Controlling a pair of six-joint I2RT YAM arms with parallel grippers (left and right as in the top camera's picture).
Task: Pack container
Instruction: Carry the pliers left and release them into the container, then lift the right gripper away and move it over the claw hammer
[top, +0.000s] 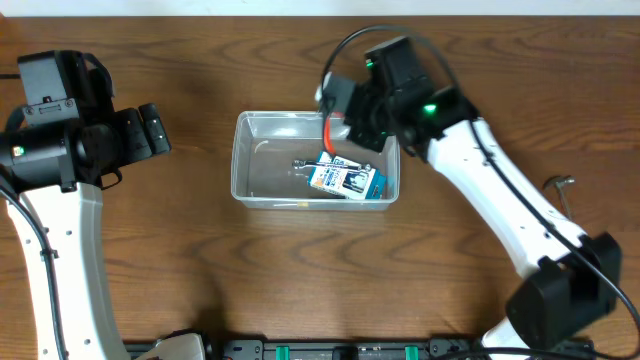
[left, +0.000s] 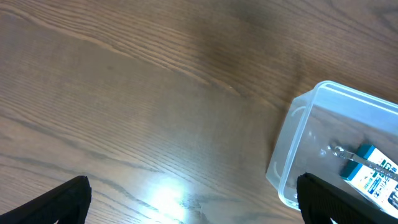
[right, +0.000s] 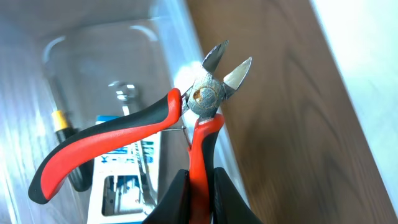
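Next, my right gripper moves back and down over the blue and white packet (right: 120, 183) to release the pliers (right: 199, 106), since they are still above the container's rim.
The clear plastic container (top: 248, 160) sits mid-table and holds a blue and white packet (top: 345, 180) and a small metal tool (top: 300, 164). My right gripper (right: 198, 193) is shut on one handle of red and black cutting pliers (right: 199, 106), held above the container's back rim (right: 186, 56); the pliers show red in the overhead view (top: 329, 131). My left gripper (left: 193, 199) is open and empty over bare wood, left of the container (left: 292, 143). A yellow and black tool (right: 59, 121) lies inside by the packet (right: 124, 186).
A small claw hammer (top: 563, 186) lies on the wood at the far right. The table is dark brown wood (top: 200, 270). A pale strip runs along the table's far edge (right: 367, 62).
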